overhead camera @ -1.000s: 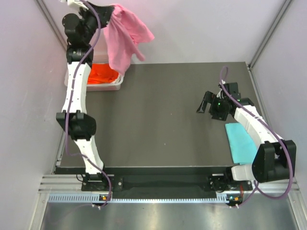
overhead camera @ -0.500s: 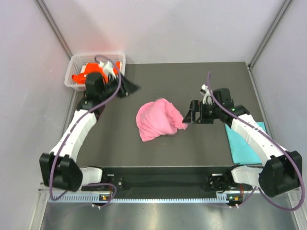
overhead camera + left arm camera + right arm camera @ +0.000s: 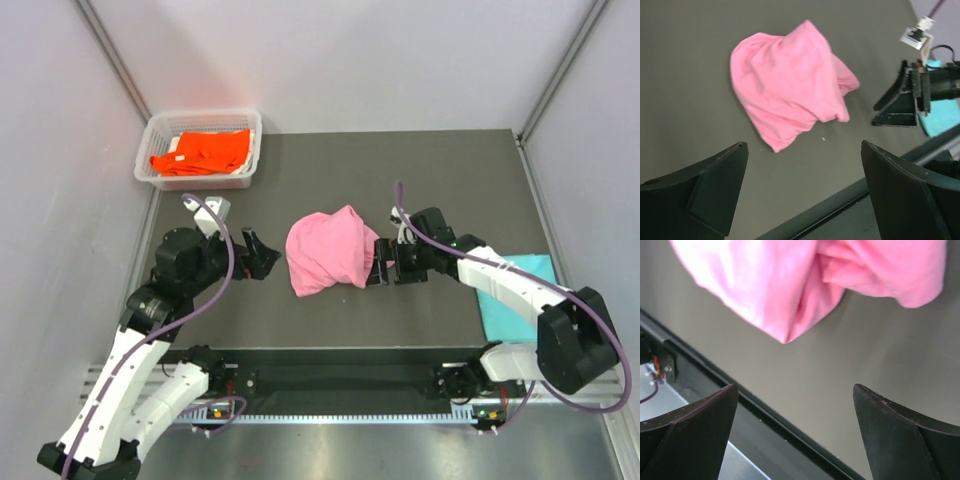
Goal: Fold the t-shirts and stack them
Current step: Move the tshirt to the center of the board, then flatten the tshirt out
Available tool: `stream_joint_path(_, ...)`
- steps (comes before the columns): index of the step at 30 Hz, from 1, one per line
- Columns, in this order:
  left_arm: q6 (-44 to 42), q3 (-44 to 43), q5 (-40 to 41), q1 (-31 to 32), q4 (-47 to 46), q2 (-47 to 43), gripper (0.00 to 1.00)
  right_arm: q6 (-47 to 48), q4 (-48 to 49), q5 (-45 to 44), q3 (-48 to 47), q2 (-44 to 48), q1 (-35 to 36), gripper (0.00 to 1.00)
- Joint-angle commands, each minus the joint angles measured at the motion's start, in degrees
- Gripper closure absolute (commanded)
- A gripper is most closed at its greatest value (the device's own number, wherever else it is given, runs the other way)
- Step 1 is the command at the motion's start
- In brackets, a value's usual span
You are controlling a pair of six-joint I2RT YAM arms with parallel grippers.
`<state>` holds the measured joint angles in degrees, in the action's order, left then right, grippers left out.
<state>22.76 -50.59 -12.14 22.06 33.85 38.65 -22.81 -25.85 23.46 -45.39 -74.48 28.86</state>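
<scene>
The robot's open left gripper should move down and toward the right in the top view onto the heap's pointed near corner (image 3: 301,292) (image 3: 776,146), because this corner sticks out toward its fingers.
A light pink t-shirt (image 3: 330,250) lies crumpled in a heap on the dark table; it also shows in the left wrist view (image 3: 790,90) and the right wrist view (image 3: 805,280). My left gripper (image 3: 262,257) stands open just left of the heap, nothing between its fingers (image 3: 705,185). On the heap's right side my right gripper (image 3: 382,262) is open and empty too, close to the cloth. A teal t-shirt (image 3: 515,290) lies folded flat at the right edge, partly under the right arm. A bright orange t-shirt (image 3: 200,152) fills the basket.
The white plastic basket (image 3: 155,128) stands at the table's back left corner. The table's front edge (image 3: 840,200) runs well in front of both grippers. Grey walls enclose the back and sides.
The left gripper let go of the pink t-shirt, which dropped from high at the back left onto the table's middle. The left arm swung down beside it; the right gripper moved left up to it.
</scene>
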Motion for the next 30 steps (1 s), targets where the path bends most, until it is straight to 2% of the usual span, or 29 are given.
stream_joint_path(1,2.34,1.45,9.31,0.26,3.51,0.72,0.01,-1.71,3.78,-4.12,-1.63,-1.72,0.23,0.04)
stream_joint_path(5,7.98,4.17,10.37,0.17,-1.32,-1.64,0.01,-3.38,4.84,-5.09,-2.51,-3.74,-0.29,0.09)
stream_joint_path(6,10.09,5.05,11.69,0.17,-1.59,-2.52,0.01,-3.73,5.19,-5.62,-2.6,-4.09,-0.47,0.1)
stream_joint_path(7,12.89,6.28,17.18,0.08,-2.02,-3.75,0.01,-4.0,5.63,-5.8,-2.69,-4.71,-0.82,0.1)
stream_joint_path(9,12.23,10.68,16.98,0.17,-5.17,-7.87,0.01,-4.87,6.16,-5.8,-3.21,-6.02,-2.14,0.11)
stream_joint_path(10,9.61,11.21,14.28,0.17,-5.72,-8.68,0.12,-4.88,5.98,-5.71,-3.57,-6.47,-2.67,0.12)
stream_joint_path(11,7.93,11.91,12.42,0.17,-5.46,-7.99,0.27,-4.44,5.81,-5.62,-4.53,-7.69,-3.89,0.15)
stream_joint_path(12,7.65,12.09,10.14,0.17,-5.46,-6.68,0.27,-3.83,5.55,-5.71,-5.14,-8.57,-4.42,0.17)
stream_joint_path(13,8.08,12.35,8.82,0.35,-4.41,-4.49,0.41,-3.3,5.2,-5.62,-5.85,-9.36,-5.12,0.18)
stream_joint_path(14,8.26,11.92,4.19,0.61,-4.4,-1.85,0.44,-2.16,4.93,-5.27,-6.64,-10.33,-6.52,0.19)
stream_joint_path(17,12.37,12.62,-1.56,0.79,-8.95,11.83,0.53,-0.49,4.66,-3.69,-9.27,-13.84,-8.73,0.27)
stream_joint_path(19,14.23,12.71,-2.88,0.96,-10.28,16.43,0.53,0.48,4.67,-2.38,-11.47,-16.04,-9.44,0.31)
stream_joint_path(23,15.03,12.27,-1.75,1.58,-13.01,24.0,0.54,2.94,3.79,-1.93,-14.02,-18.86,-9.79,0.31)
stream_joint_path(27,16.78,13.85,-4.03,2.54,-18.88,30.68,0.46,3.82,4.75,0.53,-14.38,-20.88,-9.79,0.28)
stream_joint_path(30,17.66,14.46,-5.52,3.51,-21.62,34.89,0.45,5.13,5.28,0.62,-14.47,-22.2,-9.88,0.3)
